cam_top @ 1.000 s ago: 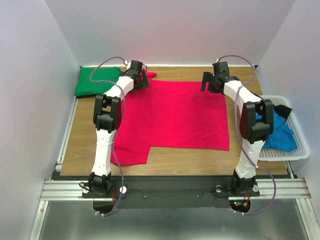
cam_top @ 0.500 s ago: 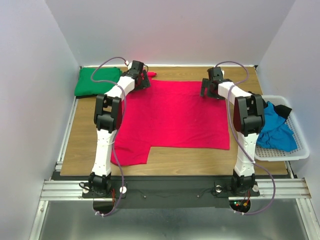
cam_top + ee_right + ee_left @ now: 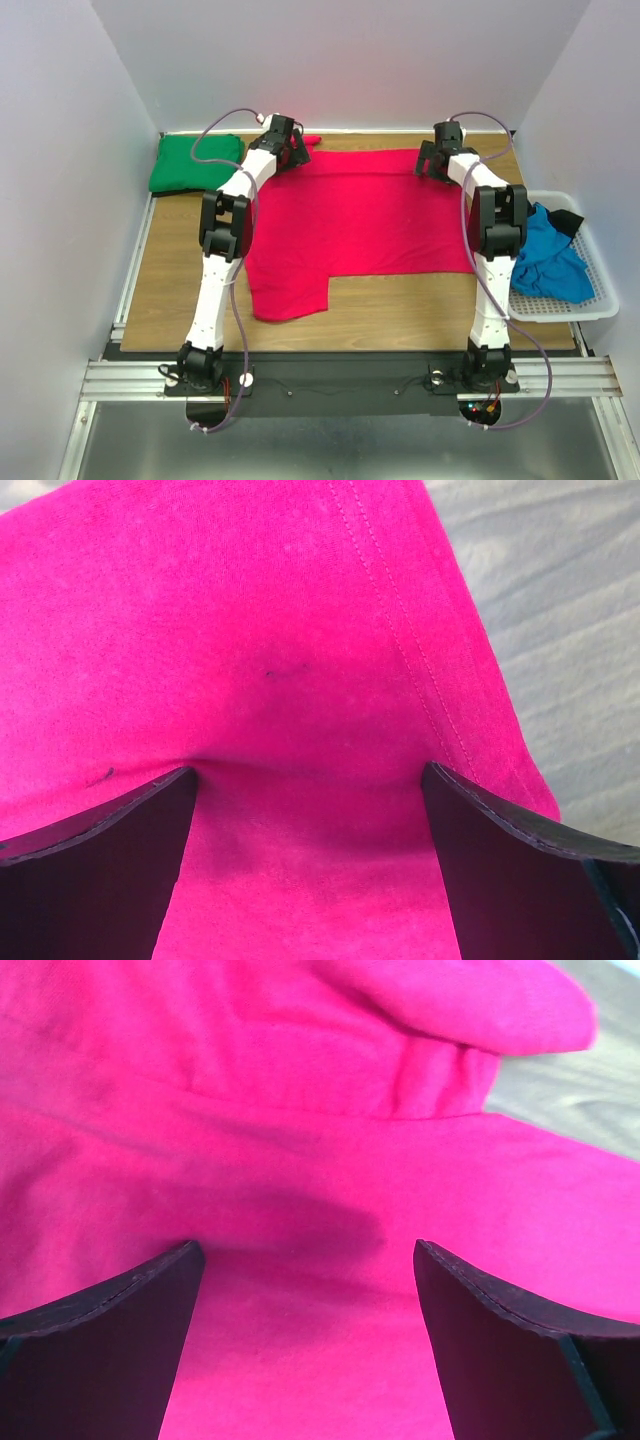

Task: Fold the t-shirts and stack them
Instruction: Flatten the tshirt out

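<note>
The near sleeve is still sticking out, so my left gripper should next go back to the near sleeve's outer corner (image 3: pixel 256 314), which is closer to my base than the gripper is.
The crimson red t-shirt (image 3: pixel 350 220) lies spread flat on the wooden table, with one sleeve sticking out at the near left. My left gripper (image 3: pixel 288 150) is at its far left corner and my right gripper (image 3: pixel 432 165) at its far right corner. In the left wrist view the jaws (image 3: pixel 305 1260) stand wide apart with red cloth (image 3: pixel 300 1110) filling the gap. The right wrist view shows the same (image 3: pixel 305 780), with the shirt's stitched hem (image 3: pixel 440 680) beside the right finger (image 3: pixel 520 870). A folded emerald green t-shirt (image 3: pixel 190 165) lies at the far left.
A white slatted basket (image 3: pixel 590 300) at the table's right edge holds a crumpled bright blue t-shirt (image 3: pixel 550 265) and a black one (image 3: pixel 565 220). Grey walls close in the back and both sides. Bare wood (image 3: pixel 400 310) shows along the near edge.
Both grippers moved toward the far wall and slightly right. The red shirt slid with them, so its near edge now sits farther from the arm bases.
</note>
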Controlling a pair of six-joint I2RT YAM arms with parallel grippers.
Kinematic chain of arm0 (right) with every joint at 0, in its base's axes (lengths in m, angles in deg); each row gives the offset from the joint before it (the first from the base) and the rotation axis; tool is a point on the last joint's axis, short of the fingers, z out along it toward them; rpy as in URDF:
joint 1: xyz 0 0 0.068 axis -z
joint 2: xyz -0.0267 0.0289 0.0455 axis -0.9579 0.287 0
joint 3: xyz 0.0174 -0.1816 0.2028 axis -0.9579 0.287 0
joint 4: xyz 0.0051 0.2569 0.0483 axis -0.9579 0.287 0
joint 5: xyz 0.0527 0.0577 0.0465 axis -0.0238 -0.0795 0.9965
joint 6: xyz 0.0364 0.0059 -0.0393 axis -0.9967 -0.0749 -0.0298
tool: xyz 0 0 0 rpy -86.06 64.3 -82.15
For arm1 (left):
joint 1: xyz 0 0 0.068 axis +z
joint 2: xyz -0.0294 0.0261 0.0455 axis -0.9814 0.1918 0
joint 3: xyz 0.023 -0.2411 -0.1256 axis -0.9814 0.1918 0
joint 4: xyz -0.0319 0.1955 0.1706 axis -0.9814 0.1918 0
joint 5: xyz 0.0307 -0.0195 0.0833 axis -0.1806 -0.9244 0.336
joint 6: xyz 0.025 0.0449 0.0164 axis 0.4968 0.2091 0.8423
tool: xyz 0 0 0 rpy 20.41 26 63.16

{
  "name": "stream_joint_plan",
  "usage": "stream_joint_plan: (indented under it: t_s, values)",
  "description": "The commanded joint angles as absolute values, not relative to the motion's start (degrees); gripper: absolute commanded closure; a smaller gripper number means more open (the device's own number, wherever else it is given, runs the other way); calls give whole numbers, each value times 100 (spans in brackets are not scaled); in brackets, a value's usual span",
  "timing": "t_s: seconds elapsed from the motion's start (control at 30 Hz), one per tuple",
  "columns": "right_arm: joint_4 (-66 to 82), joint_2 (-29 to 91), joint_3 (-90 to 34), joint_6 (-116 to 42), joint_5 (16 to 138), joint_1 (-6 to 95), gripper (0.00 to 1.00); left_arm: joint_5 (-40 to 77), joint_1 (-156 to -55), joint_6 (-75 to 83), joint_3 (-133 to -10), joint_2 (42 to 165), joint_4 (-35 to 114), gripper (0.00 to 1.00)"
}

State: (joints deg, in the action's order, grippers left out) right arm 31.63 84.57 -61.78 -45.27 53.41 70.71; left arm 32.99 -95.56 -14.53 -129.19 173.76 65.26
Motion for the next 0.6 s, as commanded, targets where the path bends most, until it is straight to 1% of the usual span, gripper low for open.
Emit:
stream_joint_plan:
  t_s: [0.0,0.17,0.27,0.3,0.4,0.43,0.47,0.5,0.53,0.57]
  values:
    - [3359,8736,-6353,-4433,5366,7192,0,3098,-9582,-1525,-13443,17537,6520,1]
    - [3481,8367,-6292,-4328,5656,7192,0,2966,-9617,-1481,-13303,17116,6502,1]
    - [3596,7806,-6134,-4371,5972,7192,0,3035,-9731,-1402,-13127,16519,6598,1]
    - [3614,7386,-6038,-4423,6104,7192,0,3097,-9766,-1384,-13005,16143,6660,1]
    - [3640,6603,-5363,-4686,6315,7157,0,3465,-9985,-1366,-12557,15430,6985,1]
    - [3640,6008,-5143,-4749,6368,7139,0,3562,-10038,-1375,-11955,14836,7125,1]
    - [3640,5724,-4610,-4775,6369,7104,0,3807,-10082,-1602,-11540,14482,7152,1]
    - [3640,5460,-4344,-4845,6343,6991,0,3896,-10135,-1726,-11049,14122,7161,1]
    - [3640,5153,-4036,-4889,6212,6955,0,3958,-10231,-1866,-9974,13353,7144,1]
    - [3631,4636,-3746,-4942,6176,6894,0,4089,-10284,-2198,-9397,12945,7065,2]
